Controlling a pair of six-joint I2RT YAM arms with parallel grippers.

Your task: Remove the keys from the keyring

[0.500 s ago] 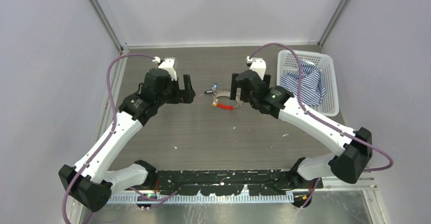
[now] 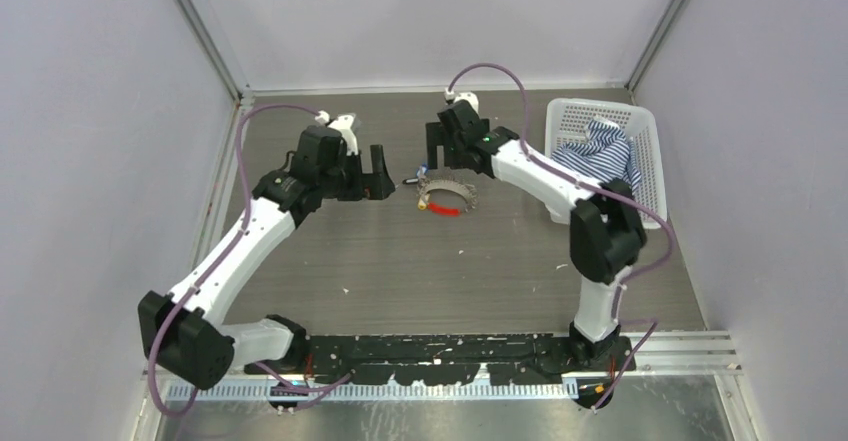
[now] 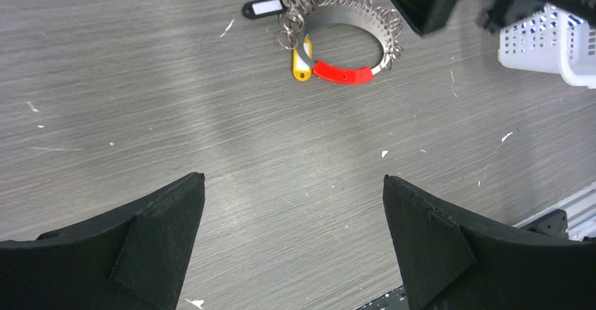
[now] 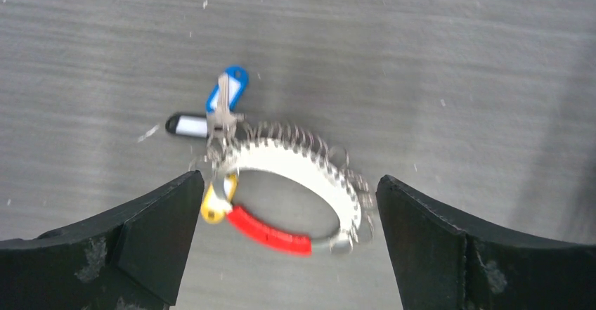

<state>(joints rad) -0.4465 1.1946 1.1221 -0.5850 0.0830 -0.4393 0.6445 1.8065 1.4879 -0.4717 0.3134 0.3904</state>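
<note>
Next, the right gripper comes down to the left in the top view onto the blue key tag and silver blade (image 2: 422, 171) (image 4: 226, 93), because they stick out from the loop.
The keyring (image 2: 446, 199) lies flat mid-table, a silvery coil-covered loop with a red section (image 3: 342, 73). At its left end sit the key tags: a black one (image 3: 261, 8), a blue one (image 4: 227, 88) with a silver key across it, and a yellow one (image 4: 213, 204). My right gripper (image 2: 445, 146) hovers open just behind the loop. In the right wrist view the keyring (image 4: 295, 183) shows blurred between its fingers. My left gripper (image 2: 380, 174) stands open to the left of the keys, nothing between its fingers (image 3: 169, 233); the keyring (image 3: 351, 36) lies well ahead of them.
A white basket (image 2: 650, 121) holding a blue striped cloth (image 2: 600, 161) stands at the right rear, close to the right arm's forearm. Grey walls close in both sides. A black rail (image 2: 440, 346) runs along the near edge.
The right arm has swung round, its gripper moving from the keyring's right side to just behind it. The left gripper has edged right, toward the keys. The keyring has not moved.
</note>
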